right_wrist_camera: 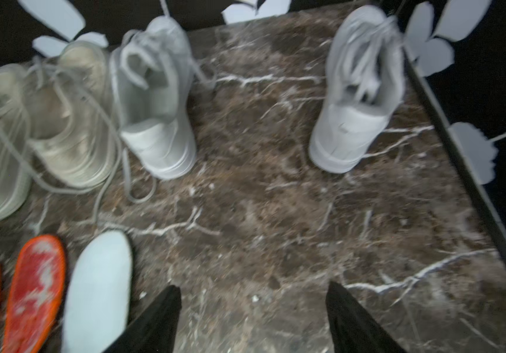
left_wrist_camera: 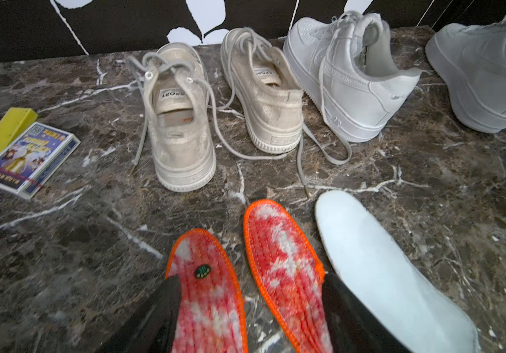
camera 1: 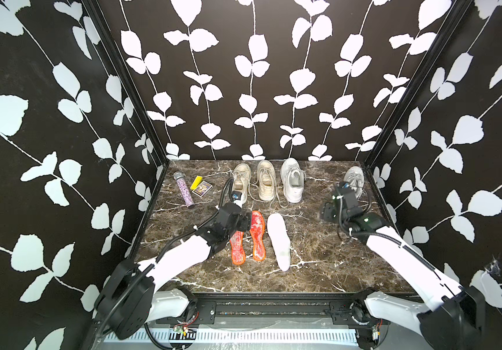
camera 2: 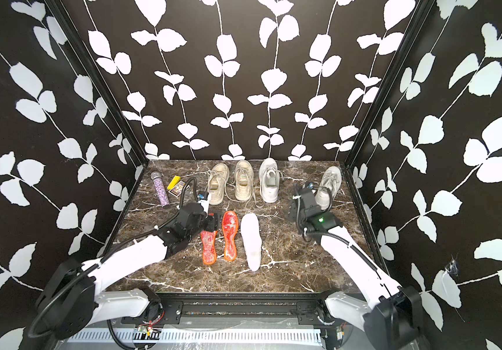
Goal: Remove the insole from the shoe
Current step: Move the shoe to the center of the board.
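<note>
Next, my right gripper moves outward and down onto the lone sneaker's side facing open marble, clear of the bar, as the sneaker stands outward and below.
Four shoes stand in a row at the back: two beige sneakers (camera 1: 240, 181) (camera 1: 266, 185), a white sneaker (camera 1: 292, 181) and, apart at the far right, another white sneaker (camera 1: 354, 178) (right_wrist_camera: 358, 91). Three insoles lie flat in front of them: two orange-red ones (left_wrist_camera: 209, 299) (left_wrist_camera: 282, 259) and a white insole (camera 1: 278, 241) (left_wrist_camera: 383, 266). My left gripper (left_wrist_camera: 250, 279) hangs open over the toe ends of the two orange insoles, holding nothing. My right gripper (right_wrist_camera: 253, 287) is open over bare marble, in front of the far-right sneaker. That shoe's inside is hidden by its tongue and laces.
A glittery purple microphone (camera 1: 184, 189), a yellow block (camera 1: 196, 181) and a small card box (camera 1: 202, 188) lie at the back left. Loose laces trail from the beige sneakers. The black frame rail (right_wrist_camera: 471, 183) and patterned walls close in the marble table (camera 1: 319, 257).
</note>
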Tool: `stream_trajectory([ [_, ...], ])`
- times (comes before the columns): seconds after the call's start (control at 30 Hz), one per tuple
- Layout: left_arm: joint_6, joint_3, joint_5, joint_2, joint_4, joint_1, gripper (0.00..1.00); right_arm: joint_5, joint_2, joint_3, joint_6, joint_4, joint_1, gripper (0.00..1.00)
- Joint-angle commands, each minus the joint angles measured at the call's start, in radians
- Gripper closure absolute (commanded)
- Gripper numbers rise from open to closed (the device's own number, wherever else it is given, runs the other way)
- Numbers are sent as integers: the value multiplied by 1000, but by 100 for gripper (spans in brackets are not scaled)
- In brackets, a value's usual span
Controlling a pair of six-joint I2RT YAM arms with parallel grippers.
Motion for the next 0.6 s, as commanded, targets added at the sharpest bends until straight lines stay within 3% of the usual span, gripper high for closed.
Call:
stream_trajectory([
  [0.0, 61, -28, -18, -68, 44, 7, 25, 53, 76, 92, -77, -50, -80, 25],
  [0.17, 101, -115, -42, -149, 88, 6, 26, 61, 200, 209, -71, -37, -183, 29],
  [0.33, 121, -145, -47, -174, 121, 6, 25, -6, 371, 350, -49, -38, -287, 31],
  [0.57, 130, -151, -80, -180, 131, 7, 24, -59, 602, 508, -35, -47, -351, 39],
])
